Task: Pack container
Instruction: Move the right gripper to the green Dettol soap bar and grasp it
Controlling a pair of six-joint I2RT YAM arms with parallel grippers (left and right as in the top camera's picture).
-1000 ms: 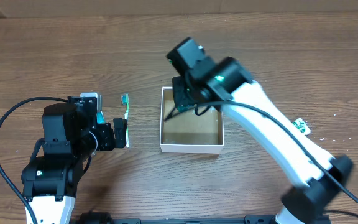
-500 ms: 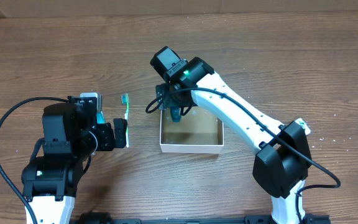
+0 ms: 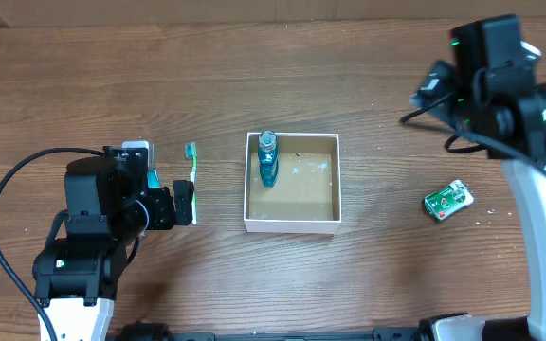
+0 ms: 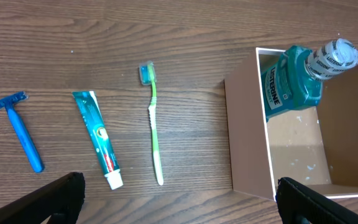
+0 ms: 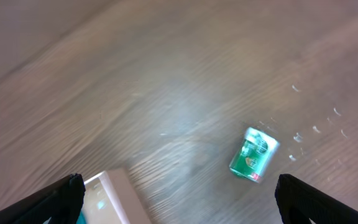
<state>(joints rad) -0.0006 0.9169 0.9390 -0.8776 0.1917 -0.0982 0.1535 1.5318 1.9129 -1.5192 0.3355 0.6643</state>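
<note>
Next, my right gripper moves down and back toward my base and closes on the green packet (image 3: 448, 200), which lies below, still outside the container (image 3: 292, 227).
The container (image 3: 292, 227), a shallow white-walled box with a brown floor, sits mid-table. A teal mouthwash bottle (image 3: 268, 159) stands upright inside it against the left wall, also seen in the left wrist view as the bottle (image 4: 297, 78) in the box (image 4: 247, 137). My left gripper (image 4: 179, 199) hangs open over bare wood, left of the box, holding nothing. My right gripper (image 5: 179, 193) is open and empty, high over the table's right side, with a green packet (image 5: 253, 155) below it. The right wrist view is blurred.
Left of the box lie a green toothbrush (image 4: 153, 130), a toothpaste tube (image 4: 98, 140) and a blue razor (image 4: 20, 134), side by side. The green packet (image 3: 446, 201) rests on the wood right of the box. The right arm (image 3: 486, 76) is at the far right.
My right gripper opened and let go of the mouthwash bottle in the box, then swung away to the far right. The left arm has not moved.
</note>
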